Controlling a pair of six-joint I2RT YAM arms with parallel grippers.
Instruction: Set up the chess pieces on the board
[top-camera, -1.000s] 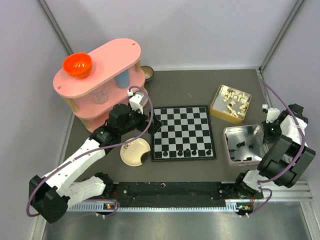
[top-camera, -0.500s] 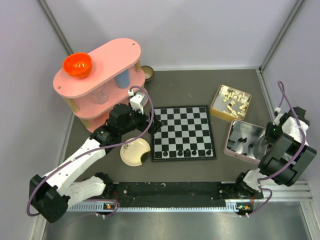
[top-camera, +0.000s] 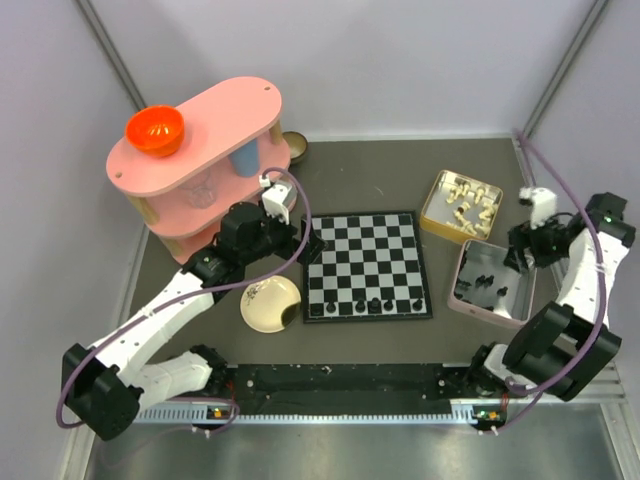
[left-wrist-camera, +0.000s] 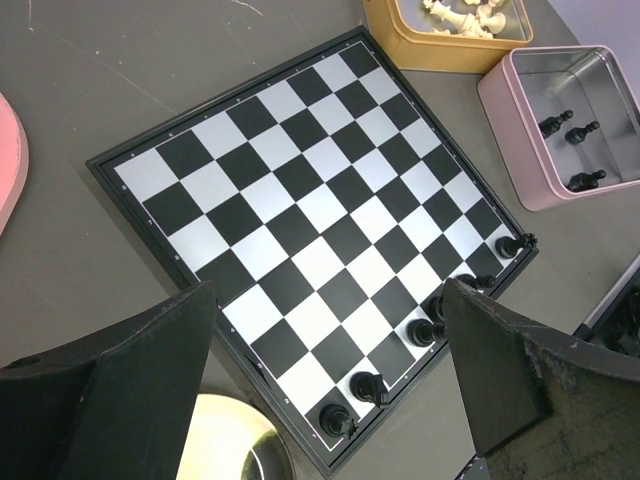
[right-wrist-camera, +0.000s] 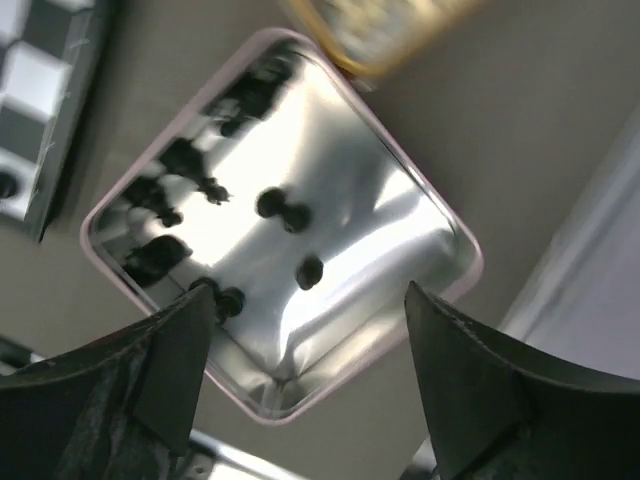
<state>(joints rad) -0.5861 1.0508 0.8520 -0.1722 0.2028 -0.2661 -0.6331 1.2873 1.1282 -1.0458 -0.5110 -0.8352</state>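
Note:
The piece lies slanted to my fingertips. I next need to lower my right gripper toward the board-side of the pink tin and turn over a black piece's stem.
The board lies at mid-table, with several black chess pieces standing along its near row. They also show in the left wrist view as chess pieces on the board. More black pieces lie in a pink tin. My left gripper hovers open over the board's left edge, and the open left gripper holds nothing. My right gripper hangs above the tin's right side. In the right wrist view the right gripper is open and empty over the pink tin.
A yellow tin of cream-white chessmen sits behind the pink tin. A cream plate lies left of the board. A pink shelf stand with an orange bowl fills the back left. Walls close in on both sides.
My right gripper went from shut to open and swung in from the right wall over the pink tin. The tin turned and shifted slightly. The left arm barely moved.

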